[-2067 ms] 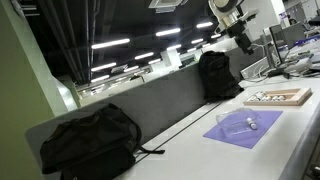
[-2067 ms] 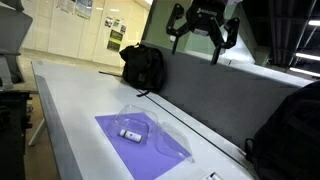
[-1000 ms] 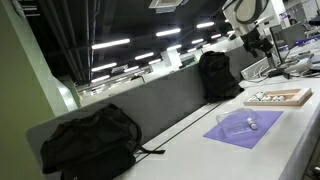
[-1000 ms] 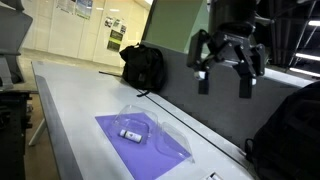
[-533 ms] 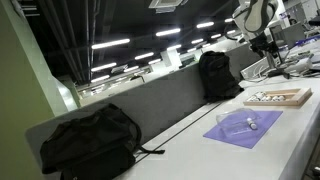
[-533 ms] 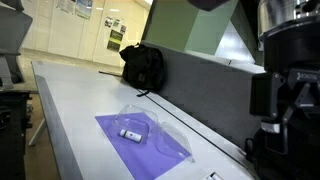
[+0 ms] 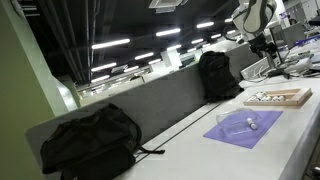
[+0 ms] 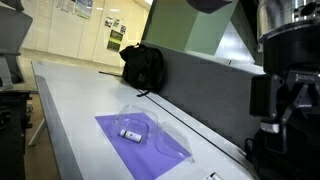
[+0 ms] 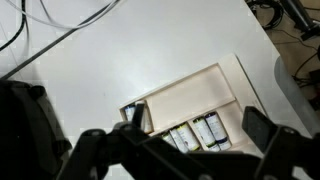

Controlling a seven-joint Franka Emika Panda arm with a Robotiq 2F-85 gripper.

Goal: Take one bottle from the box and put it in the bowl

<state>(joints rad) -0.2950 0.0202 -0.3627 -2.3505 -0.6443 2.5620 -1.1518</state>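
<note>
The box (image 9: 190, 95) is at a slant in the wrist view, so my gripper next needs to go down and turn onto a middle bottle of the row (image 9: 188, 137) below it.
The light wood box (image 9: 190, 95) lies below my gripper in the wrist view, with several small bottles (image 9: 196, 133) lying side by side at one end. It shows at the table's far end in an exterior view (image 7: 279, 97). The clear bowl (image 8: 143, 122) sits on a purple mat (image 8: 160, 152) with one small bottle (image 8: 128, 133) in it; the bowl also shows in an exterior view (image 7: 240, 121). My gripper (image 9: 198, 124) hangs high above the box, open and empty, and shows in both exterior views (image 7: 265, 42) (image 8: 283, 105).
A black backpack (image 7: 88, 140) and another black bag (image 7: 217, 74) rest against the grey divider wall (image 7: 170, 100) along the table's back. Cables (image 9: 60, 35) lie on the white table beside the box.
My gripper has travelled from near the far bag to above the box, staying open. In the last half second it has held still.
</note>
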